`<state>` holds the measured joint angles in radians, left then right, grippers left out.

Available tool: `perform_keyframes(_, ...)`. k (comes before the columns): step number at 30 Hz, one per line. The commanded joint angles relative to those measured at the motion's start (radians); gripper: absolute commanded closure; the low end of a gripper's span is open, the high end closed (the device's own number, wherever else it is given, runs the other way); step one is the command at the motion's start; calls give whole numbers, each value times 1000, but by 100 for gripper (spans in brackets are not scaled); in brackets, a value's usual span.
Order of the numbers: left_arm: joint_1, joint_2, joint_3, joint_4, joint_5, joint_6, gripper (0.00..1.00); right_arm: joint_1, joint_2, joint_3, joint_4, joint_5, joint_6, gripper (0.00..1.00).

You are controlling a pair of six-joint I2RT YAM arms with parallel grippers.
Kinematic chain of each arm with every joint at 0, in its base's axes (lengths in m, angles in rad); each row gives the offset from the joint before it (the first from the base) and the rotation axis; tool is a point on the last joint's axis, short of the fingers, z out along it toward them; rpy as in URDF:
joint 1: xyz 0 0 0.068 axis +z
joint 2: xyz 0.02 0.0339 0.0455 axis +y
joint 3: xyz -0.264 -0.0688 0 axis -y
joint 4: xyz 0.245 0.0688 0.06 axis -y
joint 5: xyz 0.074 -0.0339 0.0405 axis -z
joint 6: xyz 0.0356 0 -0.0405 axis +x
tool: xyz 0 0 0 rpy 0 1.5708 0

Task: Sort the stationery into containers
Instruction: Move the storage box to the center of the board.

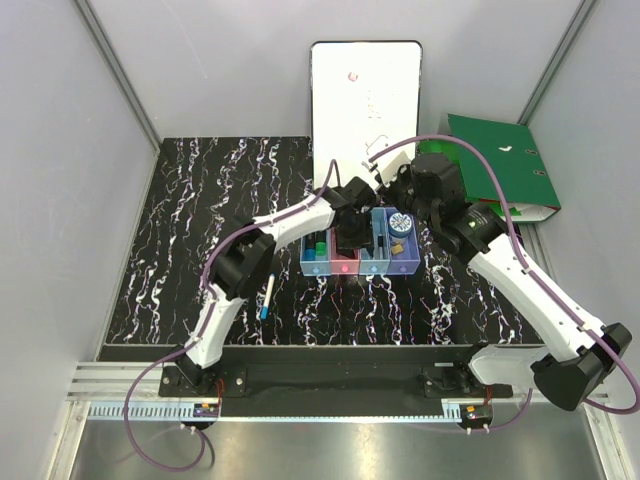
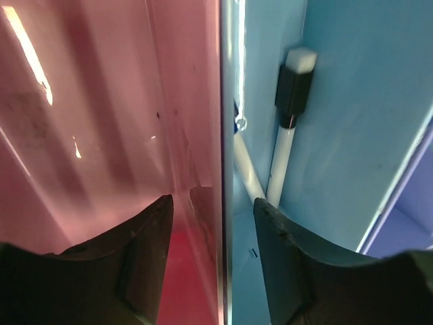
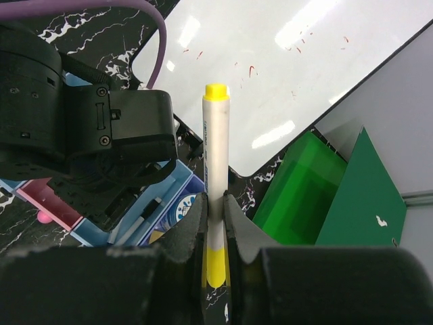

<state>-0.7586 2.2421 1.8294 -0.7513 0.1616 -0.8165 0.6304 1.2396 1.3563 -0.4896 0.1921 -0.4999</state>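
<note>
I will move my right gripper across and down next and release the pen; the empty pink bin is below it, to its left in the top view.
My left gripper [image 2: 213, 220] hangs open low inside the containers [image 1: 360, 262], one finger in the pink bin [image 2: 101, 135] and the other in the light blue bin [image 2: 352, 101], astride their shared wall. A white pen with a black cap [image 2: 287, 128] lies in that blue bin, and a second white pen [image 2: 247, 172] lies beside it. My right gripper [image 3: 214, 203] is shut on a white pen with yellow ends [image 3: 215, 149], held behind the bins. The blue tape roll [image 1: 401, 222] sits in the purple bin. A green marker [image 1: 318, 245] lies in the leftmost bin. A blue-ended pen [image 1: 266, 298] lies on the table.
The white board [image 1: 366, 100] leans at the back. The green binder [image 1: 505, 165] lies at the back right, close to my right arm. The black marbled table [image 1: 200, 230] stretches to the left of the bins.
</note>
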Motion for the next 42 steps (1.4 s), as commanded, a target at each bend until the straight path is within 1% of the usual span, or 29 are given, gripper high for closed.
perform_keyframes(1, 4, -44, -1, 30, 39, 14, 44, 8, -40, -17, 60, 21, 3, 100)
perform_keyframes(15, 48, -200, -51, 35, 15, 65, 46, 9, -38, -49, 91, 58, -28, 100)
perform_keyframes(21, 71, -282, -61, 35, 22, 119, 44, 9, -38, -71, 106, 72, -22, 100)
perform_keyframes(23, 80, -318, -70, 35, 30, 138, 41, 9, -32, -68, 109, 82, -20, 100)
perform_keyframes(26, 103, -373, -84, 35, 50, 172, 34, 9, -26, -66, 115, 90, -17, 100)
perform_keyframes(27, 111, -389, -87, 36, 59, 180, 30, 9, -25, -65, 115, 92, -11, 100)
perform_keyframes(28, 129, -403, -96, 35, 59, 195, 17, 8, -17, -66, 118, 93, -8, 100)
perform_keyframes(30, 148, -449, -107, 35, 58, 211, 2, 8, -12, -63, 123, 93, 4, 100)
perform_keyframes(34, 226, -538, -151, 35, 52, 227, 1, 9, 14, -60, 126, 107, 44, 100)
perform_keyframes(37, 284, -600, -185, 30, 29, 269, 1, 9, 44, -60, 120, 96, 116, 100)
perform_keyframes(42, 360, -694, -254, 23, -68, 445, 1, 8, 145, -25, 79, 40, 276, 100)
